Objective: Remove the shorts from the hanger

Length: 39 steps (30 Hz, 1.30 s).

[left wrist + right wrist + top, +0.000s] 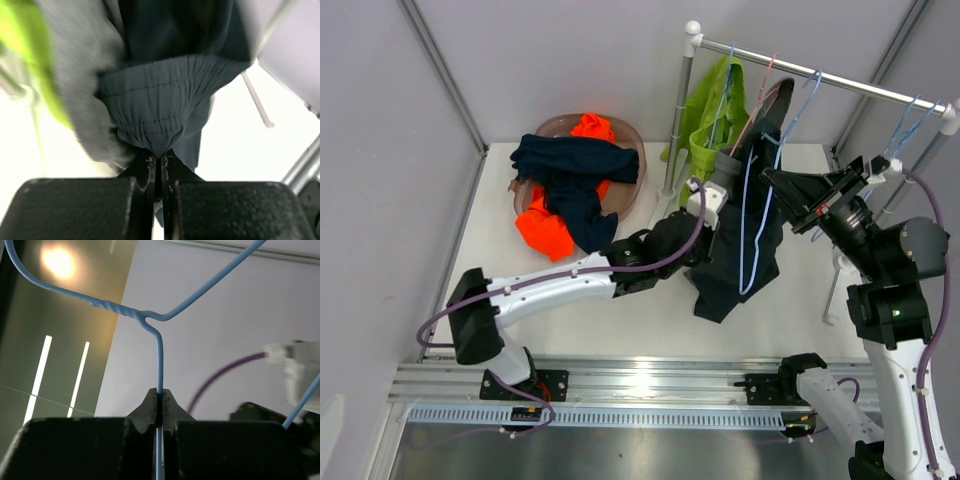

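I will next pull the hanger away from the shorts' pinched waistband to the rack bar's empty part (860,87), which is to the right of my right gripper in the top view, and let go of the hanger there.
Dark navy shorts (730,270) hang on a blue wire hanger (750,235) below the rack rail (840,80). My left gripper (730,168) is shut on their gathered waistband (160,120), pinched at the tips of my left gripper (160,156). Grey fabric (85,105) lies next to it. My right gripper (772,178) is shut on the hanger's wire (159,355), held at the tips of my right gripper (160,396) below its twisted neck. Lime green shorts (710,120) hang on the rail at the left. Orange shorts (548,232) and navy shorts (575,165) lie in a basket.
The round basket (632,135) stands at the back left of the white table. The rack's upright post (678,120) stands between it and the hanging shorts. A pink hanger (767,85) and further blue hangers (912,118) hang on the rail. A rack leg (835,290) stands at the right.
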Tool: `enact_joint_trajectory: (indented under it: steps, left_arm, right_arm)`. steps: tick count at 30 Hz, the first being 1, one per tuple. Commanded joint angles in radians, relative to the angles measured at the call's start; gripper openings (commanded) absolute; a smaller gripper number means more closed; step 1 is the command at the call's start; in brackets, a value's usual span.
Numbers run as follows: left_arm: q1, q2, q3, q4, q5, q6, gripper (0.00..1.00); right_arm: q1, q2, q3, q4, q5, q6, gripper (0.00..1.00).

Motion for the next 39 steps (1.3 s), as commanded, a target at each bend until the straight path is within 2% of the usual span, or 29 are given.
enact_joint_trajectory:
  steps: [1,3,6,15,17,19,23,28,32,39]
  left_arm:
    - [0.009,-0.165,0.0,0.063,-0.114,0.032,0.0]
    - [0.009,-0.198,-0.01,0.097,-0.11,0.052,0.0]
    - [0.011,-0.221,0.012,0.05,-0.145,0.061,0.0]
    - [0.037,-0.164,0.061,-0.137,-0.169,0.023,0.0]
    - [0.036,-0.176,0.023,-0.151,-0.162,-0.012,0.0]
    - [0.029,-0.25,-0.085,-0.131,-0.137,-0.045,0.0]
    - [0.005,-0.451,-0.218,-0.174,-0.171,-0.094,0.0]
    - [0.002,-0.665,-0.183,-0.39,-0.312,-0.082,0.0]
    - [0.002,-0.769,-0.133,-0.492,-0.344,-0.054,0.0]
    - [0.002,-0.827,-0.088,-0.556,-0.393,-0.025,0.0]
  right_arm:
    - [-0.002,-0.085,-0.114,0.024,0.011,0.098,0.0]
    - [-0.002,-0.135,-0.165,-0.023,0.042,0.101,0.0]
    - [-0.001,-0.169,-0.164,-0.105,0.071,0.078,0.0]
    - [0.001,-0.138,0.085,-0.247,0.08,0.033,0.0]
    - [0.001,-0.114,0.124,-0.27,0.09,-0.009,0.0]
    - [0.002,-0.079,0.126,-0.266,0.107,-0.074,0.0]
    - [-0.002,-0.011,0.083,-0.144,0.111,-0.177,0.0]
    - [-0.102,0.102,0.121,-0.025,0.107,-0.284,0.0]
    - [-0.278,0.208,0.115,0.099,0.022,-0.231,0.0]
    - [-0.398,0.316,0.057,0.259,-0.018,-0.161,0.0]
